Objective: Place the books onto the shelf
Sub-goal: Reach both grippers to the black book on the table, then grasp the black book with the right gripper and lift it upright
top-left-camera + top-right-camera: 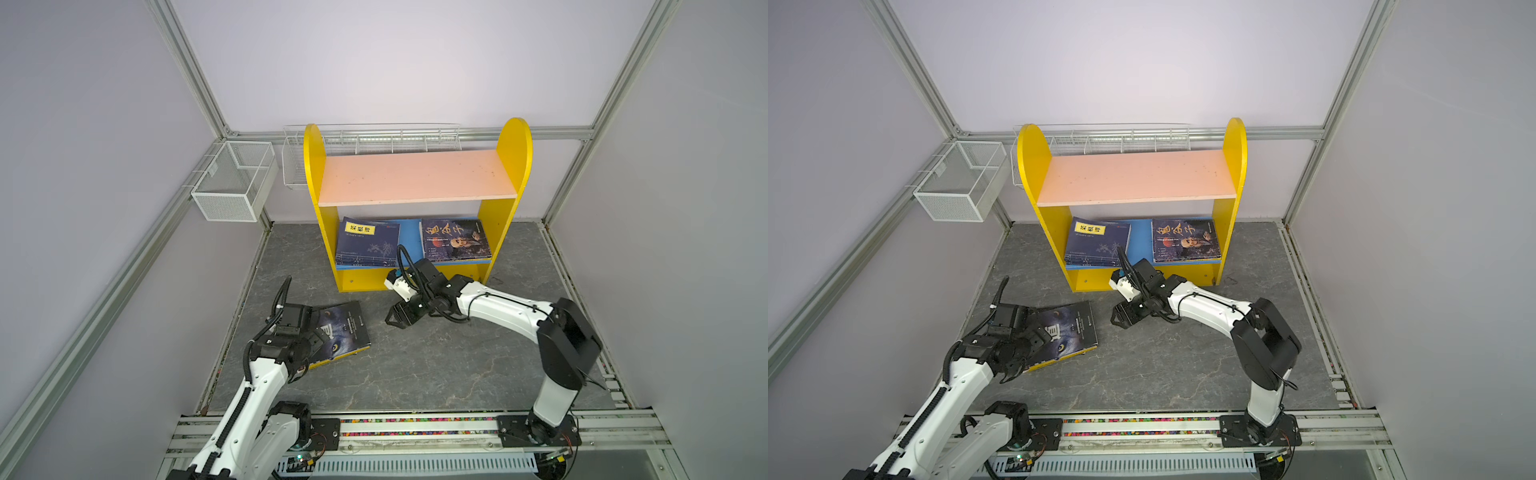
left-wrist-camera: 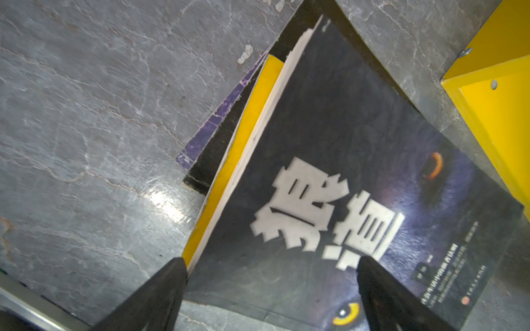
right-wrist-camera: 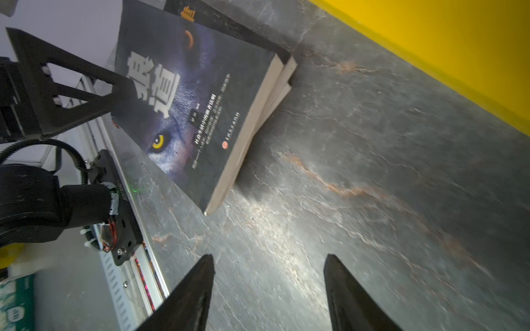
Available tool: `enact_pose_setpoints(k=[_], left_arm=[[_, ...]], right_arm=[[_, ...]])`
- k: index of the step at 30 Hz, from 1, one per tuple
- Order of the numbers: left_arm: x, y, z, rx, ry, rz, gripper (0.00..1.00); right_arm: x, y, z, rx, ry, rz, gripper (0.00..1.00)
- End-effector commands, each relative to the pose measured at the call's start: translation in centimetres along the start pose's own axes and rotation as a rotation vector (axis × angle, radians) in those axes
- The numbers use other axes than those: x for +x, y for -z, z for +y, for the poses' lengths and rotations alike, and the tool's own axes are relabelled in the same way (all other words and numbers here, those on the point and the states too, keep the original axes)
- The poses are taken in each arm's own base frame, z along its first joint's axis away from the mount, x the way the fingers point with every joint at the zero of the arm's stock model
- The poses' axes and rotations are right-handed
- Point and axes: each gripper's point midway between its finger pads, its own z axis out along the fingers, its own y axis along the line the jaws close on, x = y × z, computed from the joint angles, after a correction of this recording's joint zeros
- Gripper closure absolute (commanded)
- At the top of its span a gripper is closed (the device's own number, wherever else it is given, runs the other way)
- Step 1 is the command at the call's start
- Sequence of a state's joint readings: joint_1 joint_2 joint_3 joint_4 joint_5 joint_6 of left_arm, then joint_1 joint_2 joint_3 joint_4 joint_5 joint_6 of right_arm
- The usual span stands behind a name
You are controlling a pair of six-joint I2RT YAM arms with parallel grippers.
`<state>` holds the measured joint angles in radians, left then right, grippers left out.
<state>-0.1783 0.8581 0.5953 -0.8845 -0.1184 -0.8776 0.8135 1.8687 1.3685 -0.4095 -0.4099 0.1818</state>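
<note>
I will move my right gripper across the bare table onto the wolf-eye book's edge facing it, as my left gripper is only at the book's other end.
The shelf (image 1: 415,176) (image 1: 1133,174) stands at the back, its pink upper board bare. On its blue lower board lie a navy book with a yellow label (image 1: 368,245) and a dark book with large characters (image 1: 455,239). A small stack of books (image 1: 347,330) (image 1: 1071,332) lies on the table, a dark wolf-eye book (image 2: 329,143) (image 3: 200,100) on top and a yellow book (image 2: 252,114) under it. My left gripper (image 2: 271,263) (image 1: 1025,353) is open and straddles the top book's near corner. My right gripper (image 3: 269,258) (image 1: 395,320) hangs open over bare table with nothing in it.
A white mesh basket (image 1: 232,183) hangs on the left wall. A long wire rack (image 1: 374,137) runs behind the shelf. The arms' base rail (image 1: 415,428) lines the front edge. The shelf's yellow base (image 3: 430,57) is close beside my right gripper.
</note>
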Motion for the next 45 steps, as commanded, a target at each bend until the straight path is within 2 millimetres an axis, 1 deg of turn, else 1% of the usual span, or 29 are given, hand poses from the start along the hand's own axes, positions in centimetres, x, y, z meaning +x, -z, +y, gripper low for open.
enact_pose_setpoints(k=[1,5,9,13,15,18,23,26,30,33,36,38,40,42,45], left_arm=[[0.9,-0.5,-0.2,0.033,-0.022,0.035,0.11],[1.9,-1.6,-0.9,0.083,-0.016,0.074,0.15],[2.4,-1.8,-1.3,0.103,-0.025,0.082,0.18],[2.6,-1.7,-2.4,0.141,-0.043,0.072,0.19],[2.8,-1.9,-3.0,0.146,-0.051,0.071,0.2],[3.0,-2.4,-3.2,0.12,-0.072,0.083,0.21],[3.0,-2.7,-3.3,0.105,-0.084,0.091,0.22],[2.9,-2.5,-3.0,0.093,-0.086,0.088,0.21],[2.1,-1.3,-2.6,0.083,-0.049,0.042,0.17],[0.9,0.5,-2.2,0.104,0.039,-0.031,0.14],[-0.3,2.8,-2.6,0.181,0.122,-0.094,0.12],[-1.0,4.6,-3.5,0.242,0.137,-0.118,0.11],[-1.6,6.4,-5.1,0.327,0.134,-0.124,0.1],[-1.8,8.3,-7.3,0.446,0.111,-0.113,0.09],[-1.5,10.8,-11.7,0.698,0.098,-0.042,0.08]], right_arm=[[0.9,-1.7,2.4,-0.172,0.002,0.092,0.36],[1.3,-4.1,2.6,-0.179,-0.021,0.145,0.36],[1.6,-5.4,2.6,-0.186,-0.019,0.174,0.36],[1.6,-6.5,2.4,-0.201,-0.03,0.187,0.37],[1.0,-6.6,2.6,-0.211,-0.024,0.168,0.4],[-0.4,-5.8,3.6,-0.244,-0.002,0.112,0.52],[-2.0,-3.6,5.2,-0.277,0.047,0.015,0.82],[-2.7,-2.5,6.2,-0.313,0.067,-0.033,0.93],[-2.5,-0.5,7.7,-0.352,0.13,-0.07,0.93],[-2.0,2.0,9.2,-0.392,0.177,-0.101,0.93],[-1.5,5.4,10.8,-0.421,0.226,-0.139,0.93],[-1.3,7.6,11.1,-0.425,0.226,-0.174,0.93],[-1.3,9.6,10.5,-0.423,0.194,-0.21,0.93],[-1.7,11.4,9.5,-0.412,0.154,-0.259,0.93],[-2.9,14.8,7.5,-0.408,0.093,-0.383,0.93]])
